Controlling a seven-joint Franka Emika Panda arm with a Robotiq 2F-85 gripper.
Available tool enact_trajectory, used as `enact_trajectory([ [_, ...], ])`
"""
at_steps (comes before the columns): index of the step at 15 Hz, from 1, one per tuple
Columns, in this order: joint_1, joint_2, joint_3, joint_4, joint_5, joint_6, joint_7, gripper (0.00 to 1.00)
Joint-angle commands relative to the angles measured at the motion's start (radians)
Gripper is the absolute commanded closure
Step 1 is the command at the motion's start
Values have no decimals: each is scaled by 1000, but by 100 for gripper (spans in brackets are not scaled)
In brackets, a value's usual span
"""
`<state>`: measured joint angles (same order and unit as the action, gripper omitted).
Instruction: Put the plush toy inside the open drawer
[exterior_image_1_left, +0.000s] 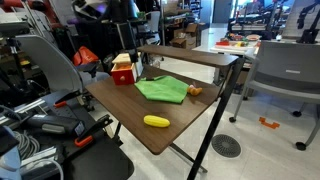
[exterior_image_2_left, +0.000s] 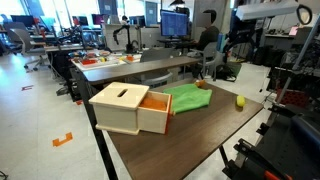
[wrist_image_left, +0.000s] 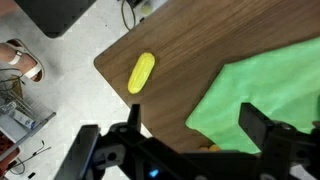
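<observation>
I will next move my gripper outward over the green cloth (exterior_image_1_left: 160, 90) and lower its open fingers around the plush toy (exterior_image_1_left: 195, 90), because the toy is on the tabletop past the cloth's edge.
The plush toy (exterior_image_1_left: 195, 90) is a tiny orange-brown lump on the wooden table, at the edge of the green cloth (exterior_image_1_left: 160, 90). In the wrist view only a sliver of the toy (wrist_image_left: 210, 147) shows, below the cloth (wrist_image_left: 265, 85) and partly hidden by the gripper body. My gripper (wrist_image_left: 195, 125) is open and empty, high above the table, with its fingers spread over the cloth's corner. The red and tan wooden unit (exterior_image_1_left: 122, 68) stands at the table's end. Its open drawer (exterior_image_2_left: 155, 106) is pulled out, showing something orange inside.
An elongated yellow object (wrist_image_left: 141, 72) lies on the table near its edge, also seen in both exterior views (exterior_image_1_left: 156, 121) (exterior_image_2_left: 240, 101). A dark raised shelf (exterior_image_1_left: 190, 55) runs behind the cloth. Chairs and cluttered desks surround the table.
</observation>
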<state>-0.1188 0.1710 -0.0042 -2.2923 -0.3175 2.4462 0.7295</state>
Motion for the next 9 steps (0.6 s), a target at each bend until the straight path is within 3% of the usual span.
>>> enact_trajectory([
  [1,67,224,-100,220,-76,47,67,0],
  [9,123,606,-181,632,30,96,-16,0],
])
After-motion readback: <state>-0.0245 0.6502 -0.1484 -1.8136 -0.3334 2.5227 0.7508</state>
